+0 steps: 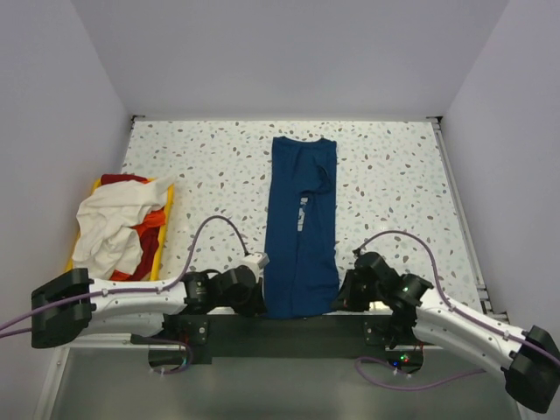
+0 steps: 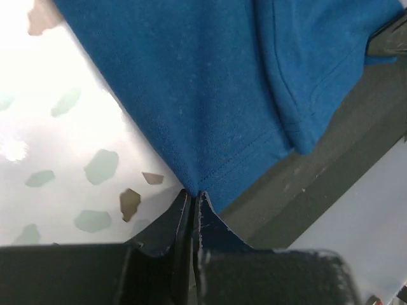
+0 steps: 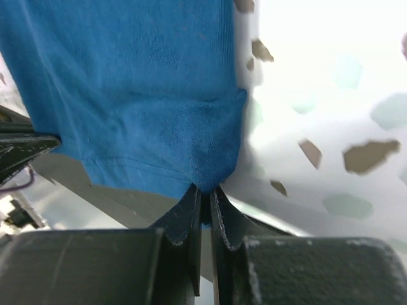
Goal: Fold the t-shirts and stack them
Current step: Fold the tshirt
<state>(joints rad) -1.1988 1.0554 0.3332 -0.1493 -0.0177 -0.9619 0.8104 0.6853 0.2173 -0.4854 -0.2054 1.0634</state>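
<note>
My right gripper rises next and carries the shirt's hem corner outward past the white print. It then releases it on the shirt's far half, because the navy shirt still lies long.
A navy blue t-shirt [image 1: 301, 223] lies folded into a long narrow strip down the middle of the table, a bit of white print showing at its centre. My left gripper [image 1: 259, 302] is shut on the shirt's near left hem corner [image 2: 191, 181]. My right gripper [image 1: 339, 300] is shut on the near right hem corner [image 3: 210, 178]. A cream-white t-shirt [image 1: 109, 223] lies crumpled over red and orange shirts [image 1: 147, 229] in the yellow bin at the left.
The yellow bin [image 1: 163, 229] stands at the table's left side. The speckled table [image 1: 394, 175] ends in a dark strip [image 1: 289, 328] at the near edge, where the arm bases sit. White walls close in on three sides.
</note>
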